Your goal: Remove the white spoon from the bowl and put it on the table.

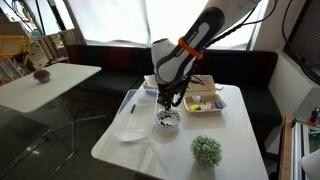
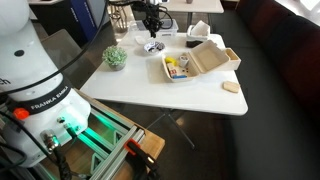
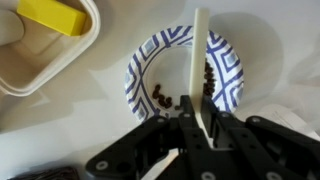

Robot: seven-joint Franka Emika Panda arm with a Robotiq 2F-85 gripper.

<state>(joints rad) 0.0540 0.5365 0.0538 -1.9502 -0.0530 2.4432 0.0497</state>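
Note:
The white spoon moves back from the bowl (image 1: 167, 120) next, goes down onto the bare tabletop between the takeout box and plant, and gets released there.
The white spoon (image 3: 201, 60) stands out of my gripper (image 3: 197, 135), which is shut on its handle. It hangs over the blue-and-white patterned bowl (image 3: 147, 62), which holds some small dark bits. In an exterior view my gripper (image 1: 169, 100) is just above the bowl (image 1: 167, 120) near the middle of the large white table (image 1: 240, 140). In an exterior view the bowl (image 2: 155, 46) sits at the table's far side (image 2: 150, 85) with my gripper (image 2: 152, 32) over it.
A beige takeout box (image 1: 204, 96) with small blocks and a little cup stands beside the bowl, seen also in the wrist view (image 3: 45, 40). A clear squarish dish (image 1: 129, 131), a thin black stick (image 1: 132, 108) and a small green plant (image 1: 207, 150) are on the table.

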